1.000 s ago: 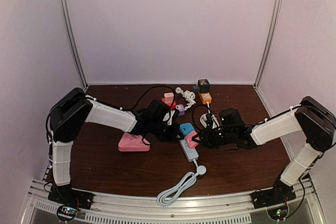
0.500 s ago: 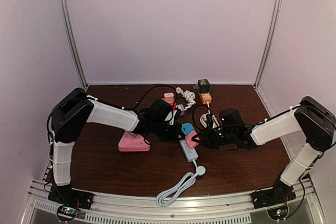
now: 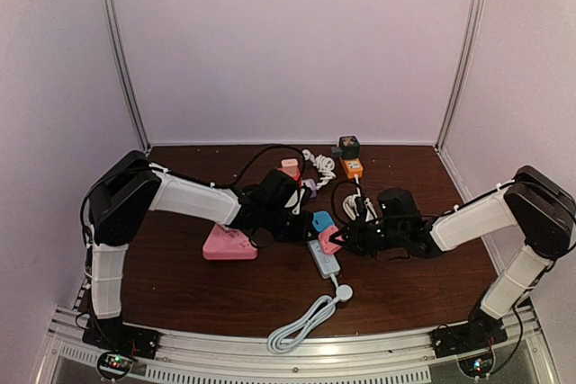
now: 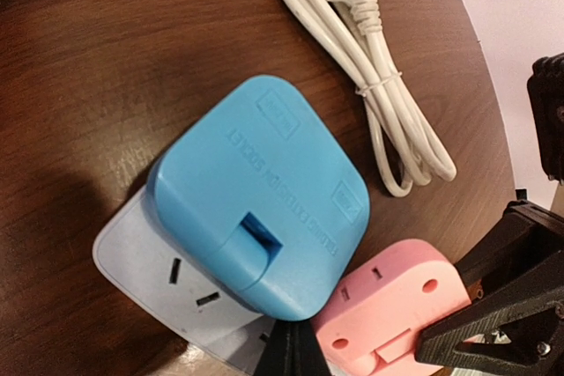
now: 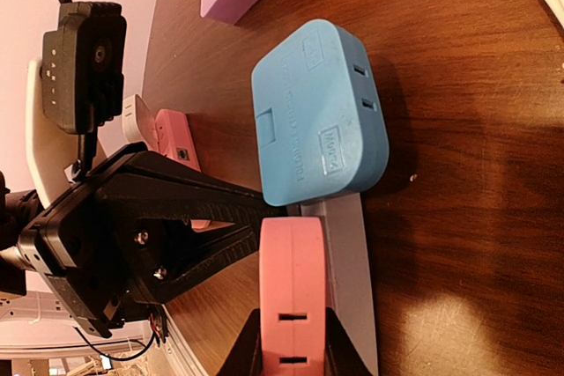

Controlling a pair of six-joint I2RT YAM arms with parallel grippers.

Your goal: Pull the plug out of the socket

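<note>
Clear tabletop lies outward and right of my right gripper in the top view. So my right gripper next lifts the plug off the power strip point(image 3: 325, 261), carries it there, lowers it and releases it.
A grey-white power strip point(image 3: 325, 261) lies mid-table with a blue adapter point(image 3: 320, 220) and a pink plug point(image 3: 329, 239) seated in it. My right gripper point(image 3: 341, 242) is shut on the pink plug; in the right wrist view its fingers point(image 5: 256, 341) clamp both flat sides of the plug point(image 5: 293, 261). My left gripper point(image 3: 301, 227) is shut and empty, its tips point(image 4: 295, 345) pressed down on the strip point(image 4: 150, 266) between the blue adapter point(image 4: 260, 191) and the pink plug point(image 4: 397, 314).
A pink triangular socket block point(image 3: 229, 245) lies left of the strip. The strip's white cable point(image 3: 301, 321) coils toward the front edge. Orange point(image 3: 351, 168), black point(image 3: 348, 146), red-pink point(image 3: 289, 168) and purple point(image 3: 309, 187) adapters and a white cord point(image 4: 370, 68) lie behind.
My left gripper has moved a little right, up against the strip beside the blue adapter. My right gripper stays shut on the pink plug, barely shifted.
</note>
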